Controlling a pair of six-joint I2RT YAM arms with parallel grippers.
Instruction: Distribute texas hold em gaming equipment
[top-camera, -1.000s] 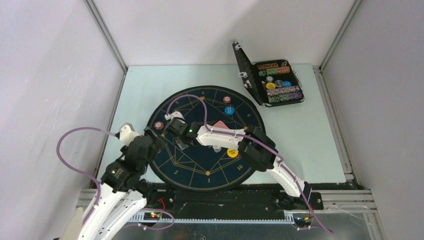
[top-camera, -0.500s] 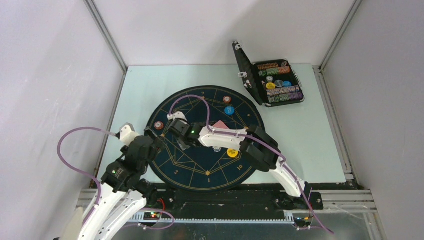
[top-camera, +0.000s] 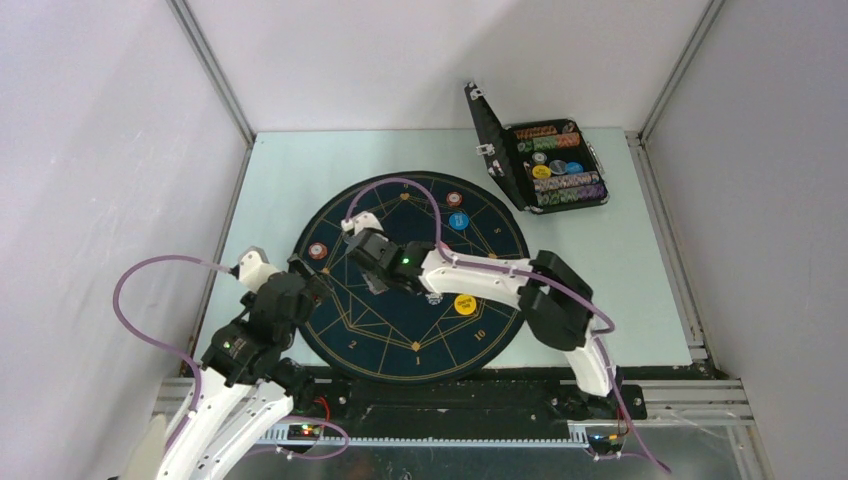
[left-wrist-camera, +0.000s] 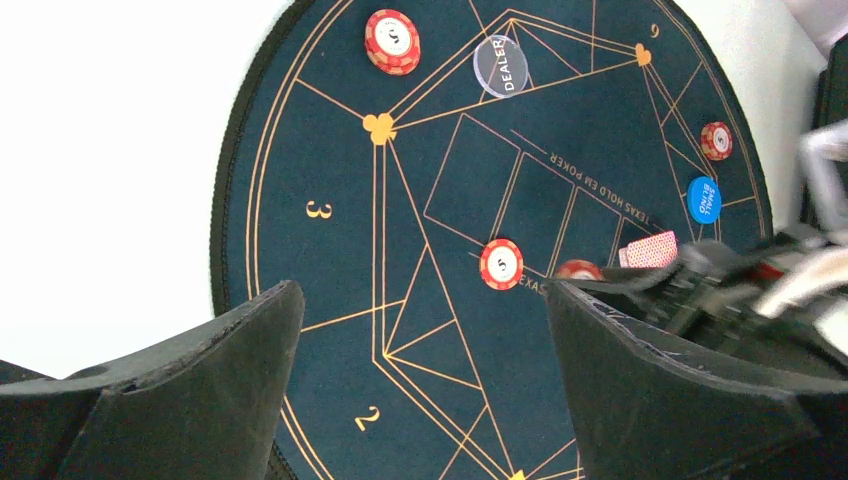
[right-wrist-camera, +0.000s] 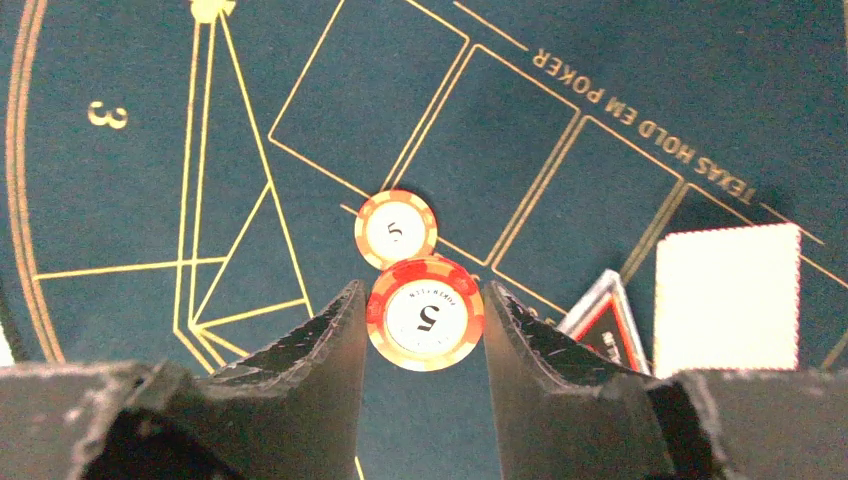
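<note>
I need to move my right gripper past the pale card next, then down near the mat's rim beyond the yellow disc (top-camera: 494, 312), because other spots on the mat's rim have red chips.
My right gripper (right-wrist-camera: 421, 290) is shut on an orange-red chip marked 5 (right-wrist-camera: 425, 314), held flat just above the dark-blue mat (right-wrist-camera: 620, 60). A second orange-red chip (right-wrist-camera: 396, 229) lies on the mat just beyond it. A triangular marker (right-wrist-camera: 606, 322) and a pale card (right-wrist-camera: 728, 298) sit to its right. In the top view this gripper (top-camera: 372, 280) hovers left of the mat's centre. My left gripper (left-wrist-camera: 422, 292) is open over the mat's left side with nothing in it. Ahead of it are a red chip (left-wrist-camera: 392, 41), a clear dealer disc (left-wrist-camera: 500, 66) and a blue disc (left-wrist-camera: 704, 199).
A black hinged case (top-camera: 555, 165) full of chip rows stands open at the back right. A yellow disc (top-camera: 464, 305) lies on the mat under the right forearm, and another red chip (left-wrist-camera: 716, 141) near the mat's far rim. Grey walls enclose the pale table (top-camera: 620, 290).
The right jaws have closed the last bit onto the orange-red chip. The right gripper and forearm have shifted a little to the right and farther back. The left arm is still.
</note>
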